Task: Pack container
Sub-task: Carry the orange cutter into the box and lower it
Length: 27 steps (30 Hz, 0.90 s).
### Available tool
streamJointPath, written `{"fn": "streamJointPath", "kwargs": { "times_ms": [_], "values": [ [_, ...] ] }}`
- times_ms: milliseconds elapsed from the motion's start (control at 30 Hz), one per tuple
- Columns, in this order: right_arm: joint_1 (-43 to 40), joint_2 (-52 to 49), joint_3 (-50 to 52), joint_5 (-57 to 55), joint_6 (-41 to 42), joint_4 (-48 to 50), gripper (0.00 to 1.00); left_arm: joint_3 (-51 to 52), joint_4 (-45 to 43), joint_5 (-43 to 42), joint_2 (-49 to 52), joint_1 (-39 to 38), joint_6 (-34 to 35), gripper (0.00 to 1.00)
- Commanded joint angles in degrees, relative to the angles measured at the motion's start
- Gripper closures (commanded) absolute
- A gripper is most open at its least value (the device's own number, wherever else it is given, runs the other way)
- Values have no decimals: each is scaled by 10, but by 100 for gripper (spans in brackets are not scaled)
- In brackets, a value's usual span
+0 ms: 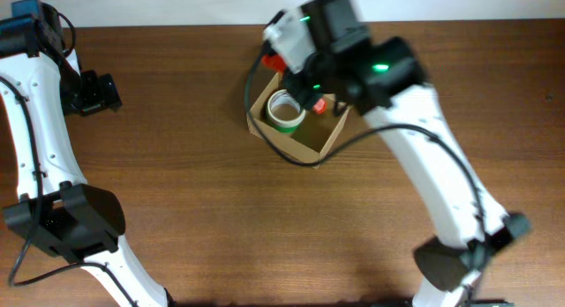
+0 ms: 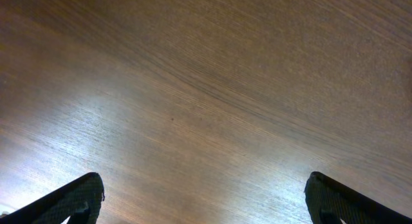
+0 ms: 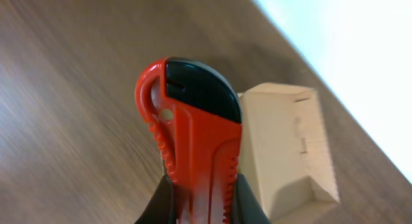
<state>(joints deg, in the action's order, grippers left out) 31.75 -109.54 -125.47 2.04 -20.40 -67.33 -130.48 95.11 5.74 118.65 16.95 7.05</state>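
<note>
My right gripper goes down into the open box over the gap next. The bare bottom of the box beside the tape roll point(image 1: 312, 129) fits the red knife.
The container point(image 1: 303, 152) is a small tan cardboard box, open, at the table's centre back. A roll of tape with a green edge point(image 1: 285, 112) lies inside it. My right gripper point(image 3: 205, 208) is shut on a red utility knife with a black end point(image 3: 193, 127). In the overhead view the right gripper point(image 1: 311, 88) hovers over the box's right part, and bits of the red knife point(image 1: 320, 104) show under it. The right wrist view shows the box's pale flap point(image 3: 290, 140) just right of the knife. My left gripper point(image 1: 95, 91) is open and empty at the far left.
The left wrist view shows only bare brown wood between the open left fingers point(image 2: 206, 205). The table's pale back edge point(image 3: 347, 50) runs just behind the box. The right arm point(image 1: 433, 157) crosses the table's right half.
</note>
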Motion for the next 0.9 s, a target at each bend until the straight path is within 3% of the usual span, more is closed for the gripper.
{"fn": "streamJointPath", "kwargs": {
  "times_ms": [0, 267, 867],
  "values": [
    [10, -70, -3, -42, -36, -3, 96, 2, 0, -6, 3, 0, -3, 0],
    [-4, -163, -3, -42, -25, -17, 96, 2, 0, -6, 3, 0, -3, 0],
    [-18, -202, 14, 5, -25, -23, 96, 2, 0, -6, 3, 0, -3, 0]
  ]
}}
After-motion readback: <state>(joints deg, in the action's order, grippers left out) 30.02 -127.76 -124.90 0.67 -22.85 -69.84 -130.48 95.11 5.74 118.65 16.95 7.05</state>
